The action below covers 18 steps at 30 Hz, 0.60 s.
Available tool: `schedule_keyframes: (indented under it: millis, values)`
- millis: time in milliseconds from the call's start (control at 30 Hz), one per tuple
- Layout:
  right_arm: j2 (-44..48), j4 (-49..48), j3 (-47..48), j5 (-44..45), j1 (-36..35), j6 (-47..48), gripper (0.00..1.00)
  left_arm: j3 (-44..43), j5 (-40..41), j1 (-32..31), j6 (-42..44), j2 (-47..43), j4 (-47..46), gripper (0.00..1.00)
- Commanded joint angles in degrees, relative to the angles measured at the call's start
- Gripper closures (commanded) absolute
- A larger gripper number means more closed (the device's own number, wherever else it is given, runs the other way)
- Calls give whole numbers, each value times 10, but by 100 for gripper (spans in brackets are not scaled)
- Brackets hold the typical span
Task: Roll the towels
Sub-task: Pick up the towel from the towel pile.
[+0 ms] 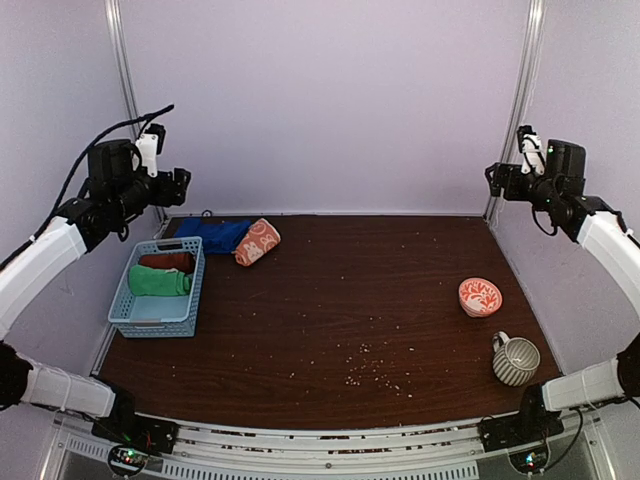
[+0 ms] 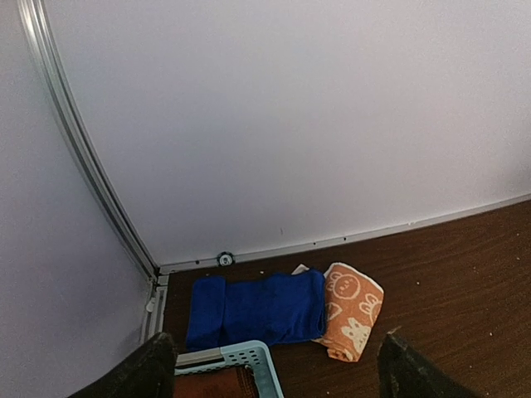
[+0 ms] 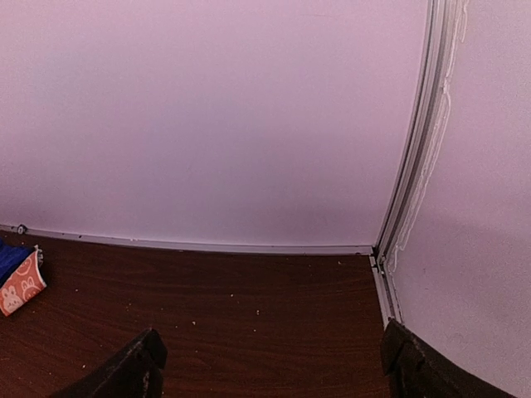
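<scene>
My left gripper lowers toward the right in the top view onto the near end of the orange towel next, outside the basket beside the blue towel (image 1: 212,235).
A royal blue towel (image 1: 212,235) lies folded at the table's far left, next to a rolled orange towel with white pattern (image 1: 257,241); both show in the left wrist view, blue towel (image 2: 257,309) and orange towel (image 2: 352,312). A rolled green towel (image 1: 158,282) and a rolled dark red towel (image 1: 167,261) lie in the light blue basket (image 1: 157,317). My left gripper (image 1: 178,186) is raised high above the far left corner, open and empty. My right gripper (image 1: 492,178) is raised high at the far right, open and empty.
An orange-and-white patterned bowl (image 1: 480,296) and a striped mug (image 1: 516,360) stand at the right side. Small crumbs are scattered over the dark wood table (image 1: 360,300). White walls close the back and sides. The basket's corner (image 2: 249,358) shows below the left gripper.
</scene>
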<state>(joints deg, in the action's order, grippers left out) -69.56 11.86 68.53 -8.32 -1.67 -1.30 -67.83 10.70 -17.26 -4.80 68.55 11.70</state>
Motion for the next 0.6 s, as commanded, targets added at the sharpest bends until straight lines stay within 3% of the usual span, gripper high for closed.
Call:
schedule_keyframes:
  millis: [0, 200, 367, 567]
  values:
    - [-5, 5, -22, 2, 9, 26, 5, -24, -45, 4, -18, 40, 22, 15]
    - [6, 19, -91, -24, 16, 67, 1, -69, -40, -61, -29, 136, 79, 25]
    - [27, 1, -158, -66, 21, 79, 0, -132, -47, -126, -48, 242, 114, 27]
    - [22, 2, -179, -100, 23, 79, 0, -224, -76, -159, -96, 367, 149, 28]
